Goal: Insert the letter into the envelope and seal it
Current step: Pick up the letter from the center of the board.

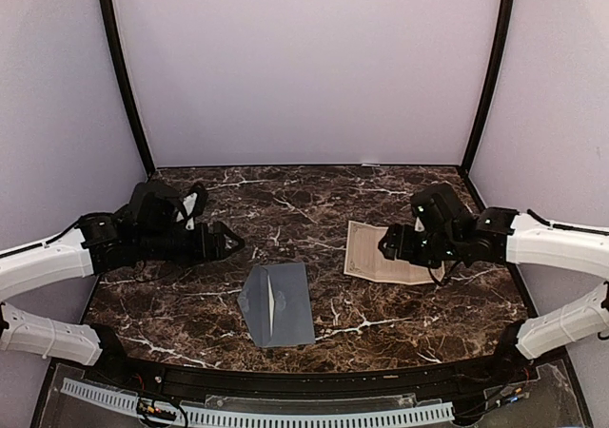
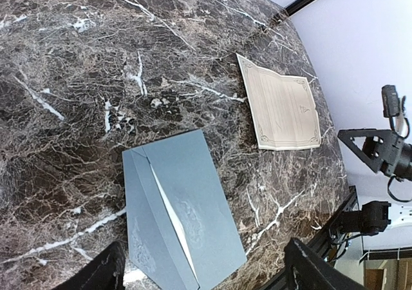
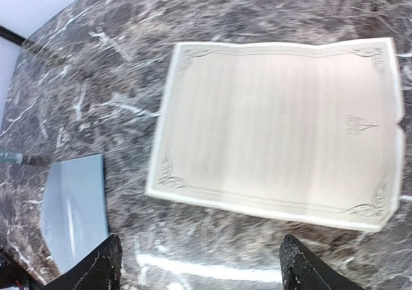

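My right gripper will next come down and to the right in the top view onto the letter's notched edge (image 3: 398,124), because that edge is below my gripper on that side.
The grey-blue envelope (image 1: 277,303) lies flat on the marble table, front centre, its flap side up with a thin white slit along the flap edge; it also shows in the left wrist view (image 2: 182,215) and at the left edge of the right wrist view (image 3: 74,204). The cream bordered letter (image 1: 383,255) lies flat to its right, also seen in the left wrist view (image 2: 280,105) and the right wrist view (image 3: 277,130). My left gripper (image 1: 233,243) hovers open up and left of the envelope. My right gripper (image 1: 384,244) hovers open over the letter's left part, touching nothing.
The dark marble table (image 1: 314,200) is ringed by lilac walls and black corner posts (image 1: 120,71). A slotted white rail (image 1: 257,414) runs along the near edge. In the left wrist view the right arm (image 2: 386,151) stands past the letter.
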